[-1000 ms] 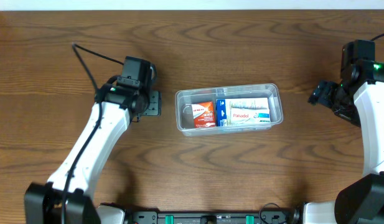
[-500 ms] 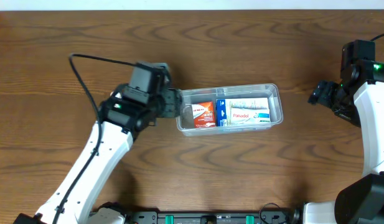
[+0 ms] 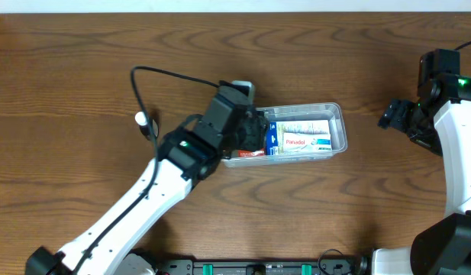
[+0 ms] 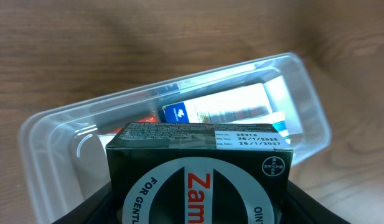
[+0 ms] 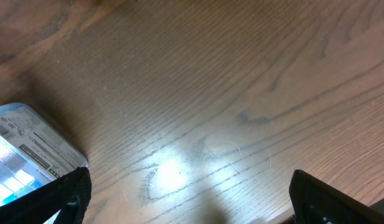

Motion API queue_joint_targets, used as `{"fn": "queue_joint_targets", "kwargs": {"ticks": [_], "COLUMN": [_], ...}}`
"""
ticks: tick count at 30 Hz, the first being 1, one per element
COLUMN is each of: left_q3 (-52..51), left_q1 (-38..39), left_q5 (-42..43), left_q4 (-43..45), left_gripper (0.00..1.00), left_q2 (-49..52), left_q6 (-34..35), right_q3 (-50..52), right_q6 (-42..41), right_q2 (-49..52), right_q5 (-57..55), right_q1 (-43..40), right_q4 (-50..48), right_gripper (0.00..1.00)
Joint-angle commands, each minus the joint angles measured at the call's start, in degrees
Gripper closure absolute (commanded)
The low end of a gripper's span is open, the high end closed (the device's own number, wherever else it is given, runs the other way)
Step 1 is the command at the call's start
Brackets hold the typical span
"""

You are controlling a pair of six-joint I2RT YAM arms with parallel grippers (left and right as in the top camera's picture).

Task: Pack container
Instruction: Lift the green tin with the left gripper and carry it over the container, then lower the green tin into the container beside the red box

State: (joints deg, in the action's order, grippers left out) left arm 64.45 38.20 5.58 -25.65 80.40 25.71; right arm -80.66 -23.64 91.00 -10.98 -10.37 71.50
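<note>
The left gripper lowers the dark green box onto the orange box (image 3: 249, 153) next, beside the white and blue box inside the container.
The clear plastic container (image 3: 339, 122) lies at the table's middle, with a white and blue box (image 3: 300, 138) in its right half and an orange box (image 3: 249, 153) at its left. My left gripper (image 3: 249, 130) hovers over the container's left end, shut on a dark green box. In the left wrist view that dark green box (image 4: 198, 165) fills the foreground between my fingers, above the container (image 4: 51, 140) and the white and blue box (image 4: 223, 109). My right gripper (image 3: 392, 116) stands open over bare wood to the right, nothing between its fingers (image 5: 70, 193).
A black cable (image 3: 174, 75) loops from the left arm over the table's back left. The right arm's body (image 3: 456, 145) stands along the right edge. The container's right end (image 5: 30, 146) shows at the left of the right wrist view.
My left arm has swung right from the wood beside the container to above its left end, carrying the dark green box. The right arm has not moved.
</note>
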Motion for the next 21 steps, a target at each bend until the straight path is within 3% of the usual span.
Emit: {"fn": "queue_joint_targets", "kwargs": {"ticks": [1,21], "left_q3": [1.16,1.16], "left_q1": [0.96,1.05], "left_q5": [-3.52,-5.2], "left_q4": [1.09,2.67], "left_gripper": [0.44,0.44], "left_q2": [3.85,17.44], "left_q6": [2.1,3.26], "right_q3": [0.04,0.02], "right_q6": [-0.31,-0.31], "right_q2": [-0.24,-0.24], "right_q5": [-0.37,-0.37], "right_q1": [-0.33,-0.33], "right_q4": [0.02,0.02], "right_gripper": [0.01,0.01]}}
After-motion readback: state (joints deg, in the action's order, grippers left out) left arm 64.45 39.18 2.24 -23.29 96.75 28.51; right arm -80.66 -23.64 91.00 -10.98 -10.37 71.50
